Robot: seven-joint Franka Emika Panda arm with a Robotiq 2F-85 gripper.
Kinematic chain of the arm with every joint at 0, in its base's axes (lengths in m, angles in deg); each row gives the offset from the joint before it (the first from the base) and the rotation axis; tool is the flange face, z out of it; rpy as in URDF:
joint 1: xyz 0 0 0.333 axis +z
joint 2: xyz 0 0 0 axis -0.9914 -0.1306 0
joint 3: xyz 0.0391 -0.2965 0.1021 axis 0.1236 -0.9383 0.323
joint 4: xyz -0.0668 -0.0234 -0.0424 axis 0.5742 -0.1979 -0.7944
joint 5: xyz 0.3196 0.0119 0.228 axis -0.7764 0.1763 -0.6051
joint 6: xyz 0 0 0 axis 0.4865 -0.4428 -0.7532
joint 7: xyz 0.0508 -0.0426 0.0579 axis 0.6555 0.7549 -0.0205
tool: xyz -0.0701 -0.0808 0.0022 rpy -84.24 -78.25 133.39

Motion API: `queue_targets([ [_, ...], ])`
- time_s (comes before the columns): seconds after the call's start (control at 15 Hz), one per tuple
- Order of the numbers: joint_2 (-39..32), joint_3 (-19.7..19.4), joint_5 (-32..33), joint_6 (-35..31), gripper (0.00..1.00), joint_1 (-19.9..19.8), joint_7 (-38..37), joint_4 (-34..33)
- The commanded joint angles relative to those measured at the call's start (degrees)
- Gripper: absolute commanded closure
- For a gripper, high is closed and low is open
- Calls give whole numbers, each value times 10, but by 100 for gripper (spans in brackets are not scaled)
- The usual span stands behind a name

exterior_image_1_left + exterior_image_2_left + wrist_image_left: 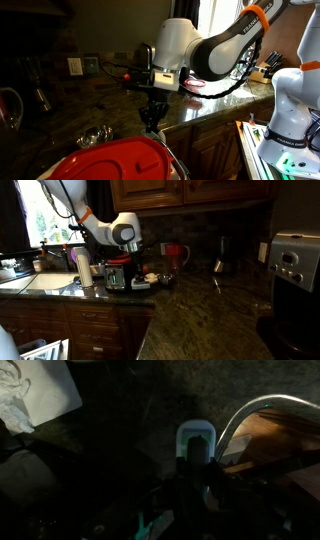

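Note:
My gripper will next lower and release the pale object, as dark granite counter is below it beside the curved metal rim.
In the dim wrist view my gripper [195, 462] has its dark fingers close on either side of a small pale object [195, 438] with a rounded top, just above the dark granite counter [120, 450]. A curved metal rim lies right beside it, with the brown wooden cabinet showing past it. In both exterior views the gripper [152, 118] [130, 268] points straight down over the counter [110, 105]. In an exterior view it hangs next to a toaster-like appliance [114, 277] and a small bowl [150, 278].
A red domed lid [120, 160] and a metal bowl [95, 134] sit near the camera. Farther along stand a red dish [205, 90] and a knife block [270, 65]. A red jug [177, 254], a sink [45, 281], a coffee maker [295, 265] and white paper [38, 390] also show.

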Motion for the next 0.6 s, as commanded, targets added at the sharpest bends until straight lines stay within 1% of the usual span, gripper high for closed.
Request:
queue_targets([
  [0.0,-28,-9,5,28,94,7,20,-24],
  [0.13,-43,-9,0,20,94,4,32,-29],
  [0.53,-82,-4,-1,29,94,-2,49,-55],
])
